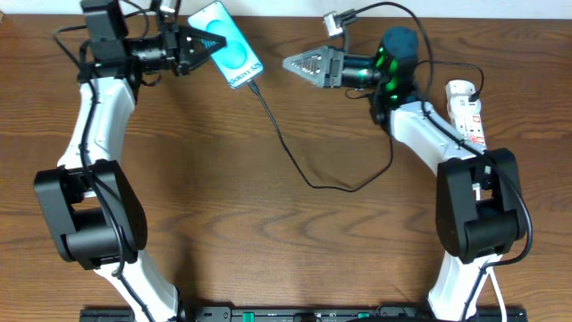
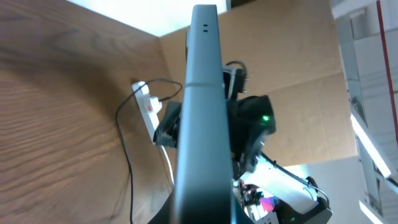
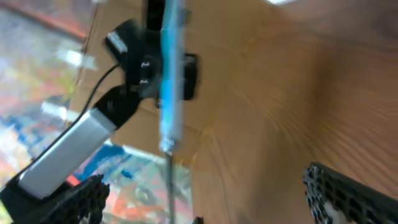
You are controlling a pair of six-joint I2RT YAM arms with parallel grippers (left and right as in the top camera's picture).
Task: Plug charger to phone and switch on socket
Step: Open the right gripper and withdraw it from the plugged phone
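My left gripper is going to move down and back onto the bare tabletop below it and let go of the phone, because the charger's tip is in the phone (image 1: 234, 51).
The phone (image 1: 234, 51), light blue with a white label strip, hangs tilted over the far left of the table with my left gripper (image 1: 204, 42) shut on its upper end. In the left wrist view it shows edge-on as a dark bar (image 2: 199, 118). The charger (image 1: 288, 154), a thin black cable, runs from the phone's lower end in a loop across the table towards the right arm. Its tip sits at the phone's bottom edge (image 3: 168, 144). My right gripper (image 1: 299, 64) hovers just right of the phone, open wide, with nothing between its fingers (image 3: 348, 193). The white socket (image 1: 466, 111) lies at the far right.
The wooden table (image 1: 223, 224) stretches in front of both arms. A white wall stands behind it, with cardboard walls at its left and right sides. The right gripper's small grey wrist camera, with a black lead (image 1: 334, 23), sits near the back edge above the right gripper. The socket (image 2: 147, 104) also shows past the phone.
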